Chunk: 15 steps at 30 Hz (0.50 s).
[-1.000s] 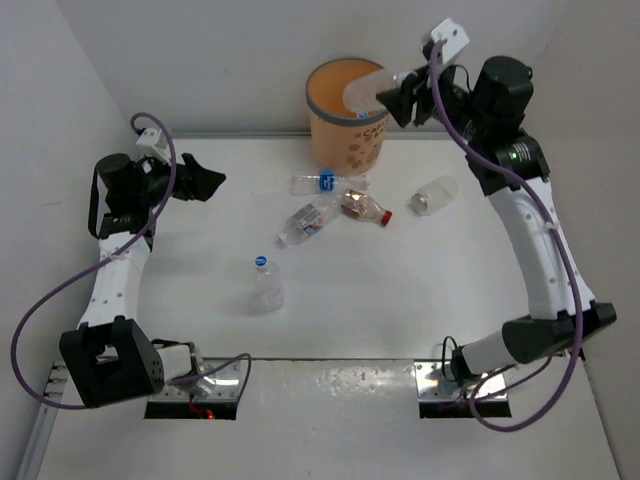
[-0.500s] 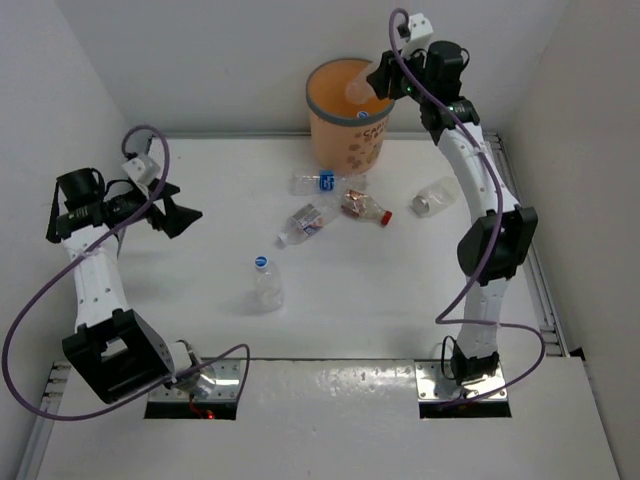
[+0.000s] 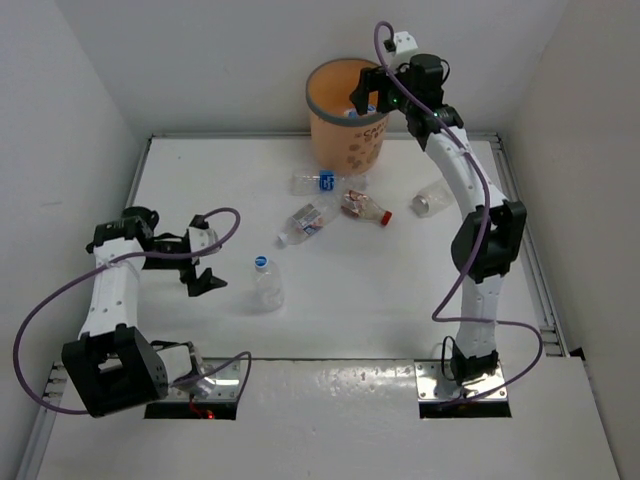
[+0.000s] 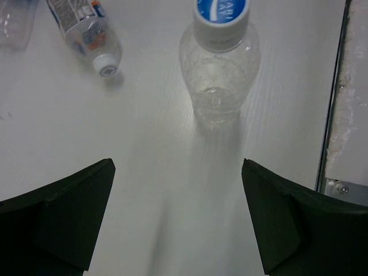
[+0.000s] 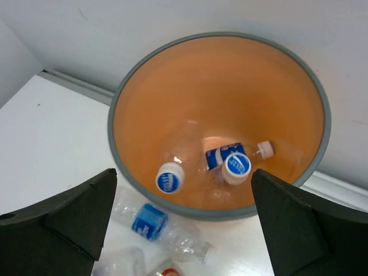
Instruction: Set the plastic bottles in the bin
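I will move my left gripper to the right in the top view, around the bottle's upper body (image 3: 266,280) (image 4: 219,62). The clear bottle is upright and apart from my open fingers.
The orange bin (image 3: 318,120) stands at the back of the table. My right gripper (image 3: 368,98) hangs open and empty over its mouth. Looking down from the right wrist, the bin (image 5: 230,86) holds three clear bottles: one with a blue-topped cap (image 5: 171,177), a second (image 5: 237,165), and one lying flat (image 5: 253,150). My left gripper (image 3: 208,262) is open and low, just left of an upright blue-capped bottle (image 3: 265,283). From the left wrist, that bottle (image 4: 218,69) stands ahead of the open gripper (image 4: 177,167), apart from it.
More bottles lie on the table: a blue-labelled one (image 3: 325,182) (image 5: 155,224) at the bin's foot, a red-capped one (image 3: 365,207), a white-capped one (image 3: 308,222) (image 4: 86,29), and one at the right (image 3: 432,196). White walls close in the left, back and right.
My right gripper moved over the bin and opened, and the bottle it held is now inside. My left arm swung down and back towards me, ending low beside the upright bottle.
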Available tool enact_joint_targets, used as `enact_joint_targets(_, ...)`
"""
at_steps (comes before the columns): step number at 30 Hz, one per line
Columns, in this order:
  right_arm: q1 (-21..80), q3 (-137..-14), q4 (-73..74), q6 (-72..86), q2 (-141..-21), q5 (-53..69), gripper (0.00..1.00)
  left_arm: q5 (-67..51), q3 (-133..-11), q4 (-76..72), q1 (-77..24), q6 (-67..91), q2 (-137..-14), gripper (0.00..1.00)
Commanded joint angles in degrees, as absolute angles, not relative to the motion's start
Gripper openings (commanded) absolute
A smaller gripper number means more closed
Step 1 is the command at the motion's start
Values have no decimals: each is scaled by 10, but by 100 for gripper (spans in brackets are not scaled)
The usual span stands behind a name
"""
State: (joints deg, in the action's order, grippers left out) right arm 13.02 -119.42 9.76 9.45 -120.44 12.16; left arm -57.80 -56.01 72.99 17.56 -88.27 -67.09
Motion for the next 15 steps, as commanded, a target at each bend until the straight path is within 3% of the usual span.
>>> enact_joint_targets(1,136,-1176,100,140,-1124,131,98,-608,-546,746,150,-944,-653,99)
enact_joint_targets(10,119,-1043,154,172,-958,186,99,-649,-541,708,72,-932,-695,99)
enact_joint_targets(15,106,-971,182,147,-892,192,99,-650,-541,603,24,-816,-715,99)
